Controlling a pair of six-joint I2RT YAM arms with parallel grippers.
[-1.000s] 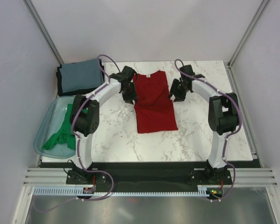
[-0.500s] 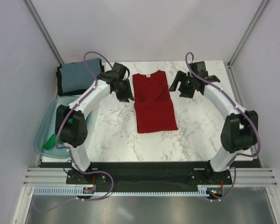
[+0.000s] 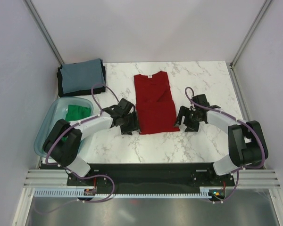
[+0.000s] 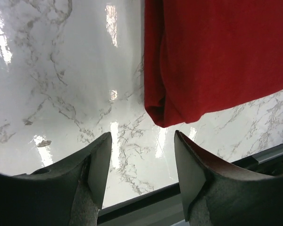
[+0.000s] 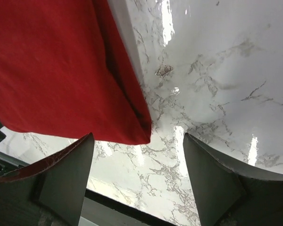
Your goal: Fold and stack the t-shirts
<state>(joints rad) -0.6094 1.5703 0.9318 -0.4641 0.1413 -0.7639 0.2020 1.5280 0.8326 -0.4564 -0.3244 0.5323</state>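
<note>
The left gripper moves down onto the dark red t-shirt's near corner on the basin side next, fingers astride, since the t-shirt's corner lies below, just past the open fingers.
The dark red t-shirt point(image 3: 153, 101) lies flat on the marble table, sleeves folded in, a small white neck label at its far end. My left gripper point(image 3: 131, 125) is open and empty beside the shirt's near left corner point(image 4: 166, 117). My right gripper point(image 3: 183, 123) is open and empty beside the near right corner point(image 5: 137, 134). The bright green t-shirt point(image 3: 77, 112) lies in the teal basin. A grey-blue folded shirt point(image 3: 82, 75) sits on a dark folded one point(image 3: 61, 87) at the far left.
The translucent teal basin point(image 3: 46, 131) stands at the table's left edge. The dark front rail point(image 3: 151, 167) runs along the near edge, close behind both grippers. White walls enclose the table on three sides.
Both arms have pulled back from the shirt's middle to its near corners. The red shirt has not moved. The green shirt is now partly hidden under my left arm in the basin.
</note>
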